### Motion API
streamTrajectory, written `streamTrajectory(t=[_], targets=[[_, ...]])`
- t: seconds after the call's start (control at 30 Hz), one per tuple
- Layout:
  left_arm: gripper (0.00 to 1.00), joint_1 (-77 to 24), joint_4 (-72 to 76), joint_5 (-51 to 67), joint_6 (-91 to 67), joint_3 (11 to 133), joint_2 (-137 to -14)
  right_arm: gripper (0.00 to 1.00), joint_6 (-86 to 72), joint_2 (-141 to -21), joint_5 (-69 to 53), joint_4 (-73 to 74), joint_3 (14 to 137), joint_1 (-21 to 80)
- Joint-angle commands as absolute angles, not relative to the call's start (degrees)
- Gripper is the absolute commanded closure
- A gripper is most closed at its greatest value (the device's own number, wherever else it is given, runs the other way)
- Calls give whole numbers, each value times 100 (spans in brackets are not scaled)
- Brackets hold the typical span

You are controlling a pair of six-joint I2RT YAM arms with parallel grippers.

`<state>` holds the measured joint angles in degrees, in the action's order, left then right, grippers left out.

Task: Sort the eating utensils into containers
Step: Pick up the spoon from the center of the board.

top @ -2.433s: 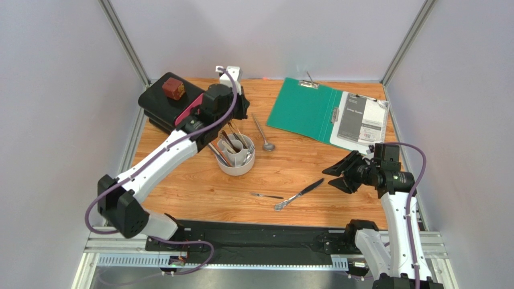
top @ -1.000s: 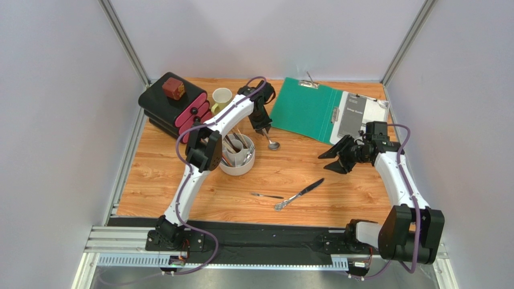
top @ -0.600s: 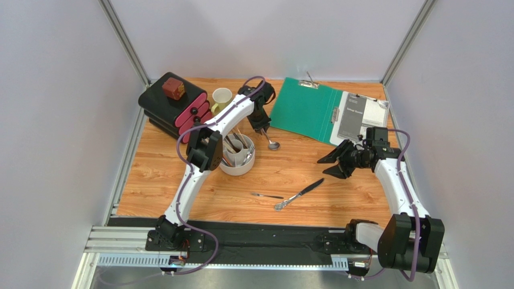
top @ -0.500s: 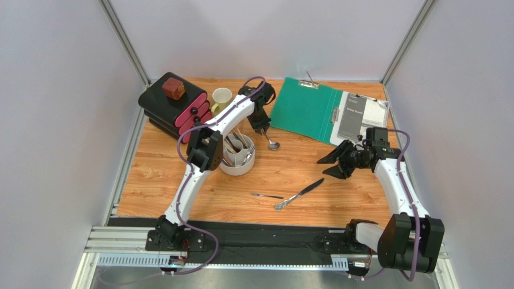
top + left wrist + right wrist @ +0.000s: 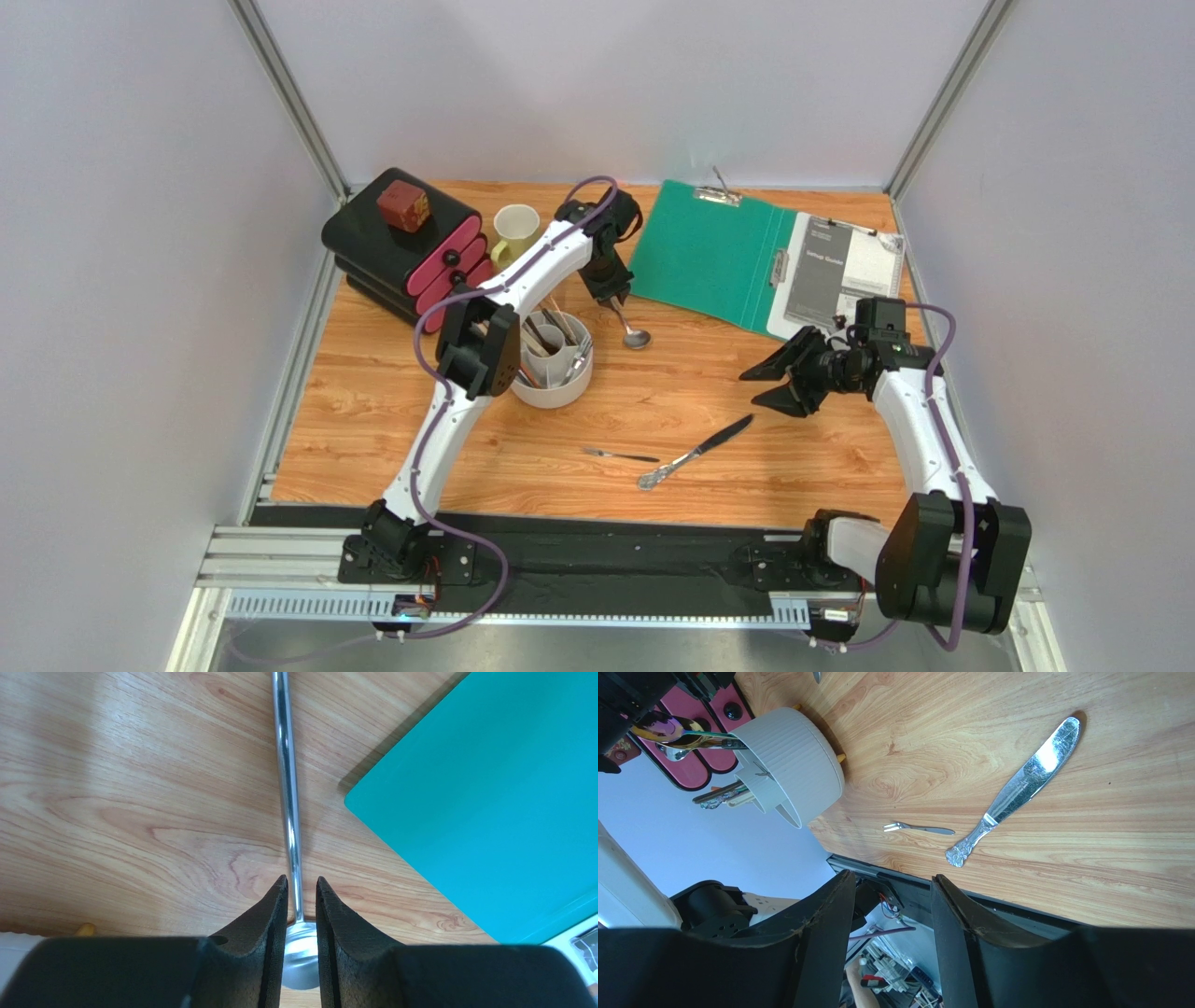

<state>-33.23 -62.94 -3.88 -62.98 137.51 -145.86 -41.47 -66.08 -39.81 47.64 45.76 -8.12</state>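
The handle of the spoon is just below my left gripper, between the open fingers, so next that gripper should go down slightly and close its fingers on the spoon's handle beside the spoon's bowl.
A silver spoon lies on the wood beside the green folder. My left gripper is down over it. In the left wrist view the gripper has its jaws a narrow gap apart, either side of the spoon's handle just above the bowl. The round white holder with several utensils in it stands left of the spoon. A silver knife and a small fork lie near the front. My right gripper hangs open and empty above the table's right side. Its wrist view shows the knife, fork and holder.
A pale yellow mug stands at the back. A black box with pink pieces and a brown cube are at the back left. An open green folder with papers covers the back right.
The left arm swung from above the holder out to the spoon and has moved only slightly there for the last second. The right gripper moved slightly nearer and lower. The utensils have not moved.
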Motion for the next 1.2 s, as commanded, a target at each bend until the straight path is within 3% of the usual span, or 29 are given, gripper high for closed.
streamTrajectory(t=[0.0, 0.33, 0.43, 0.47, 0.5, 0.73, 1.17], targets=[[74, -3322, -6398, -290, -6451, 13966, -14748, 52, -4060, -6653, -4192, 4614, 4597, -888], [75, -3392, -6627, -167, -6434, 14036, -14915, 51, -4157, -6583, -4342, 4553, 4579, -1010], [82, -3393, -6697, -150, -6372, 14027, -14959, 51, -4157, -6557, -4385, 4535, 4492, -1081], [95, -3384, -6706, -123, -6285, 14019, -14968, 51, -4166, -6539, -4386, 4526, 4465, -1090], [100, -3392, -6732, -132, -6241, 14010, -14976, 52, -4149, -6539, -4403, 4518, 4439, -1116], [100, -3463, -6382, -360, -5529, 13826, -14705, 51, -4140, -6539, -4438, 4447, 4272, -1178], [100, -3718, -2800, -1028, -3253, 11077, -11648, 52, -4175, -6644, -4518, 4280, 4192, -1178]])
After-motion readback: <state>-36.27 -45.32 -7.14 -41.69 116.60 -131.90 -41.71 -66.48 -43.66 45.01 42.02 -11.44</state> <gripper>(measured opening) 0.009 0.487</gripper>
